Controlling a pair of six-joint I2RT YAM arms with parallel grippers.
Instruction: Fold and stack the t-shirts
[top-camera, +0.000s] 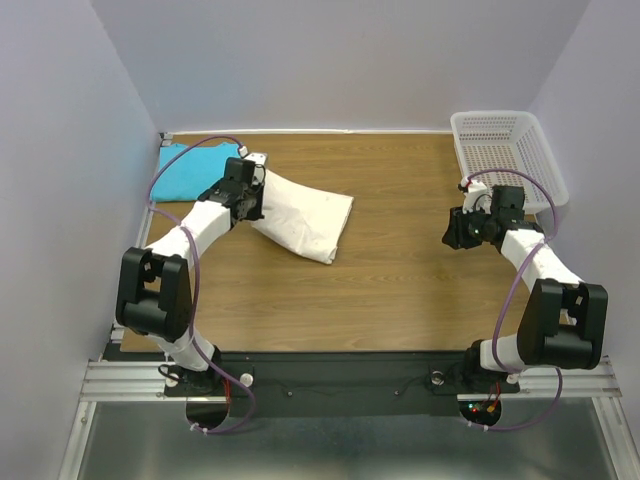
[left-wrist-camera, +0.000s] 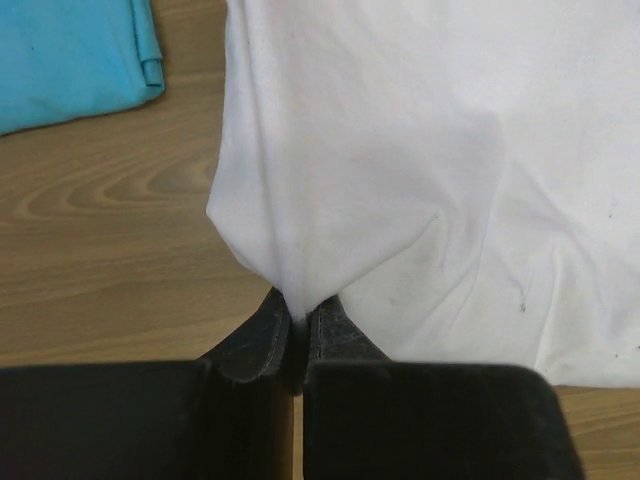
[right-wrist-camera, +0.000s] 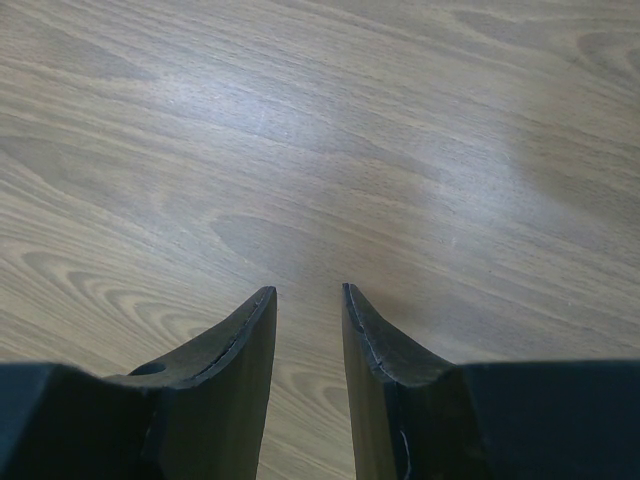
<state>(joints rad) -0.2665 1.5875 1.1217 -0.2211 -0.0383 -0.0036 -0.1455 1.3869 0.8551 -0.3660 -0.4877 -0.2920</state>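
The white t-shirt lies at an angle. I will pull my left gripper back toward my base and down to the bare wood nearer me (top-camera: 264, 272), and let go of the t-shirt's corner.
A folded cream-white t-shirt (top-camera: 305, 220) lies left of the table's middle, one corner lifted toward my left arm. My left gripper (left-wrist-camera: 297, 308) is shut on that corner of the white t-shirt (left-wrist-camera: 400, 160), the cloth pinched between its black fingers (left-wrist-camera: 262, 335). The turquoise blue t-shirt (top-camera: 190, 172) lies folded at the far left corner; its edge (left-wrist-camera: 70, 55) shows in the left wrist view. My right gripper (right-wrist-camera: 308, 292) hovers over bare wood at the right, open, with nothing between its fingers (right-wrist-camera: 240, 340).
A white plastic mesh basket (top-camera: 505, 152) stands at the far right corner, just behind my right arm (top-camera: 530, 255). Pale walls close in the table on the left, back and right. The wooden table (top-camera: 400, 290) is bare between the white t-shirt and my right arm.
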